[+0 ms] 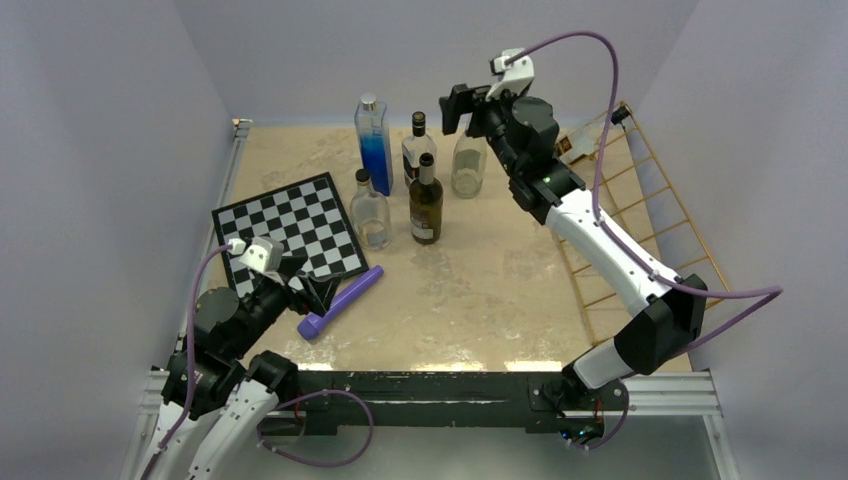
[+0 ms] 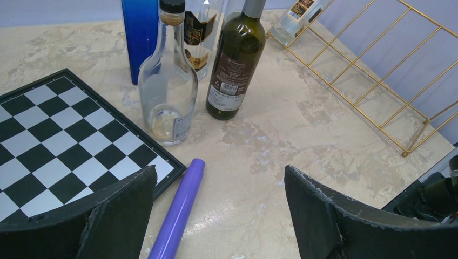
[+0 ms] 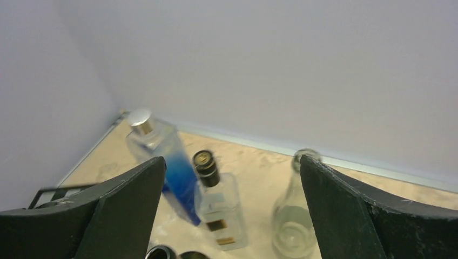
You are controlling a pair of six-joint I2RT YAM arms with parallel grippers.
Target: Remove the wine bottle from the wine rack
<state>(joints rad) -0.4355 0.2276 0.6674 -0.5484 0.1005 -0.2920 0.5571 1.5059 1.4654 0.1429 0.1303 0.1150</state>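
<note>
My right gripper swings and turns onto the clear bottle's black cap, to its right in the top view, next, as only this bottle is racked.
The gold wire wine rack lies along the right side of the table and also shows in the left wrist view. A clear bottle with a brown label lies at the rack's far end, mostly hidden behind my right arm in the top view. A dark green wine bottle stands upright on the table left of the rack, also seen from the left wrist. My right gripper is open and empty, raised over the back bottles. My left gripper is open and empty, low at the near left.
A blue bottle, a square clear bottle, a clear carafe and a round clear bottle stand near the dark one. A chessboard and a purple tube lie by my left gripper. Walls close in all round.
</note>
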